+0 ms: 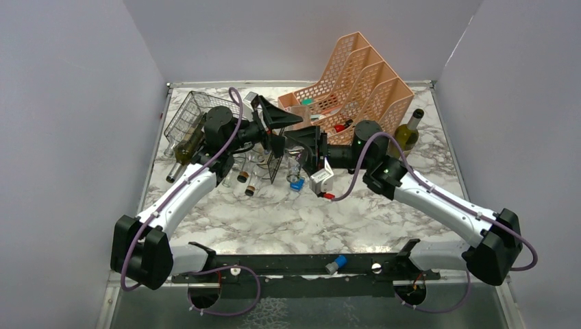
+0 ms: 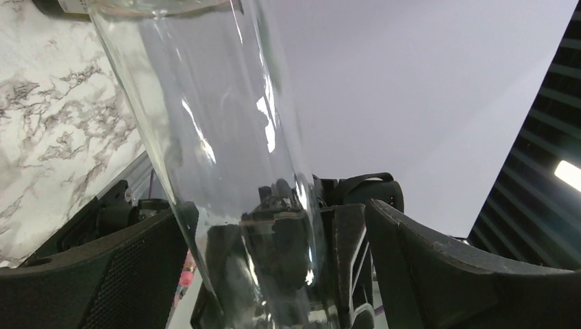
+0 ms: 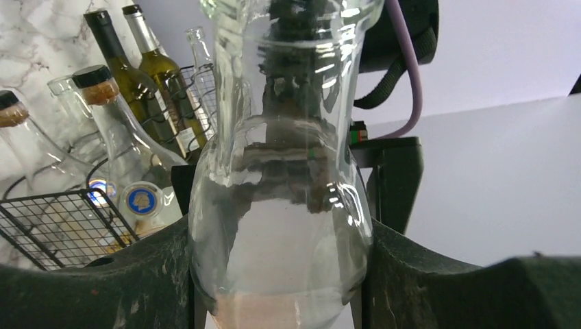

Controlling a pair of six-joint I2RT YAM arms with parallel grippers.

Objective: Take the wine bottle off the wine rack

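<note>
The right gripper moves down and to the right in the top view to the tabletop by the file organizer next, freeing the bottle clear of the rack [image 1: 186,110].
A clear glass wine bottle [image 3: 288,205] hangs between my two grippers above the middle of the table [image 1: 296,168]. My right gripper [image 3: 281,236] is shut on its rounded body, with both fingers pressed against the glass. My left gripper [image 2: 277,212] stands open around the same bottle [image 2: 226,151], and a gap shows beside its right finger [image 2: 425,260]. The black wire wine rack [image 1: 186,110] sits at the back left and holds several other bottles. In the right wrist view the rack [image 3: 62,226] lies to the left, behind the held bottle.
A peach perforated file organizer [image 1: 356,82] stands at the back right, and a green bottle [image 1: 409,130] stands upright beside it. Corked bottle necks [image 1: 244,177] stick out of the rack toward the near side. Grey walls close in the table on three sides.
</note>
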